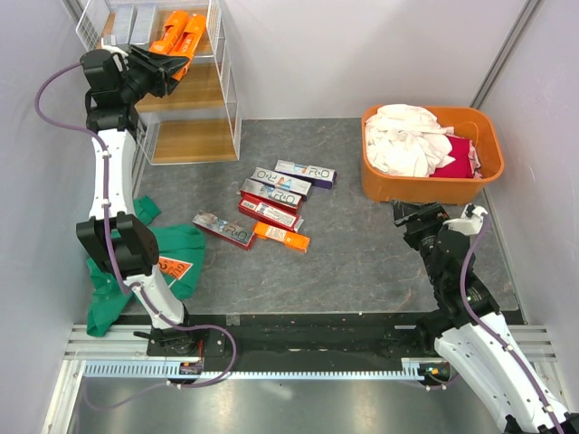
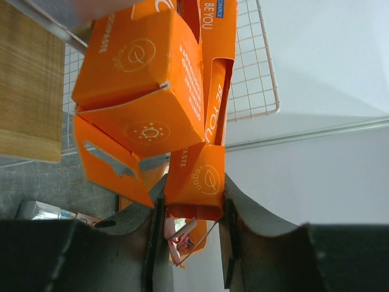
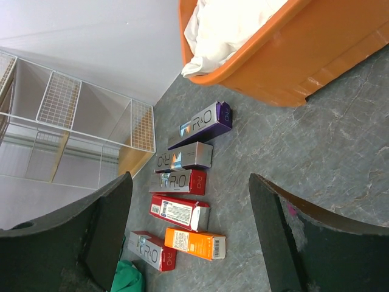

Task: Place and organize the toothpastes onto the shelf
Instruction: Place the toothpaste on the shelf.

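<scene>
My left gripper pushes away from my base next and slides the orange carton deeper onto the shelf's top level (image 1: 192,38) (image 2: 214,88) beside its orange neighbour.
My left gripper (image 1: 167,65) is raised at the top tier of the white wire shelf (image 1: 190,89). It is shut on an orange toothpaste carton (image 2: 196,176), next to another orange carton (image 1: 181,34) on that tier. Silver-grey cartons (image 1: 131,20) lie at the tier's back left. Several toothpastes lie on the floor: purple (image 1: 306,173), silver (image 1: 279,180), red-silver (image 1: 270,194), red (image 1: 269,213), red-silver (image 1: 223,230) and orange (image 1: 281,237). My right gripper (image 1: 421,217) is open and empty, low and well to the right of them, facing the row (image 3: 179,212).
An orange tub (image 1: 432,188) of white and red laundry stands at the back right, just beyond my right gripper. A green cloth (image 1: 172,258) lies at the left by the left arm. The shelf's lower boards (image 1: 192,140) show nothing on them.
</scene>
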